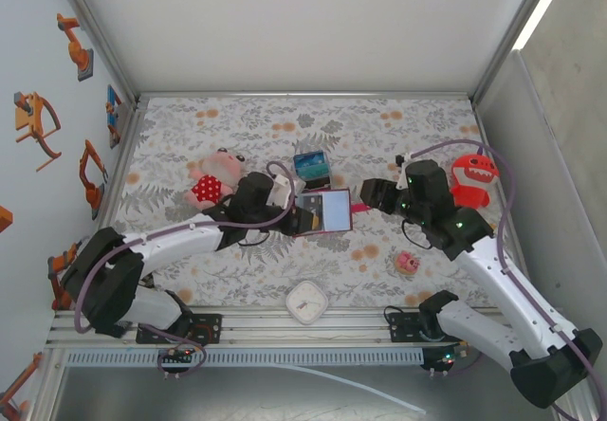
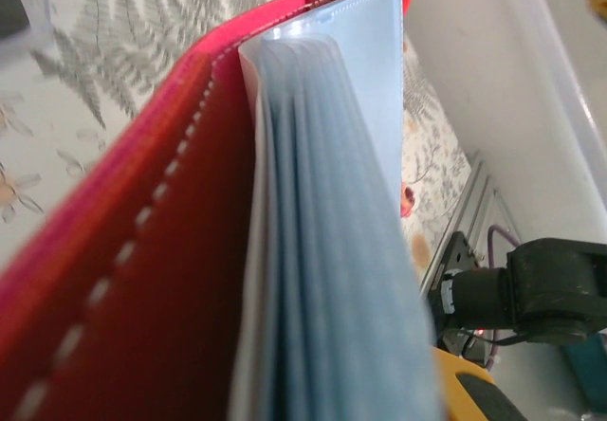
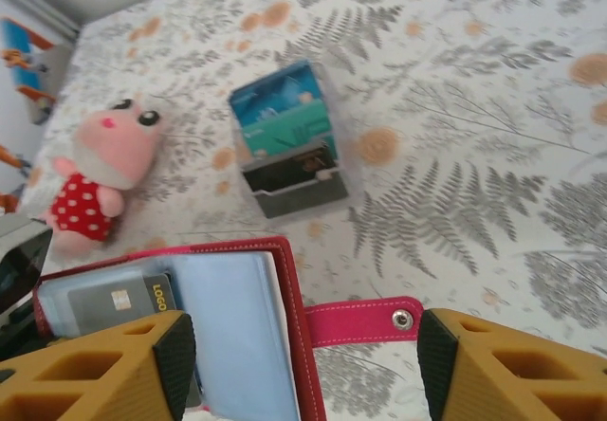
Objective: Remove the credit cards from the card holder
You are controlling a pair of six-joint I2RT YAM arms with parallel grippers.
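Note:
The tabletop below and back toward the white clock is empty. Next I will lower the holder in my left gripper back there and release its edge.
The dark-red card holder (image 1: 322,212) is held open just above mid-table, its blue-grey pockets (image 3: 232,336) facing up and its red snap tab (image 3: 365,321) sticking out to the right. A dark grey card marked "LOGO" (image 3: 123,300) sits in a left pocket. My left gripper (image 1: 296,215) is shut on the holder's left edge. In the left wrist view the red cover (image 2: 133,250) and the pocket stack (image 2: 332,250) sit very close, beside one yellow finger (image 2: 474,393). My right gripper (image 3: 306,369) hangs open above the holder's right edge and tab, touching nothing.
A clear plastic box with teal cards (image 1: 311,167) stands just behind the holder. A pink plush (image 1: 213,179) lies at the left and a red monster toy (image 1: 471,176) at the right. A small pink toy (image 1: 407,263) and a white clock (image 1: 307,302) lie near the front.

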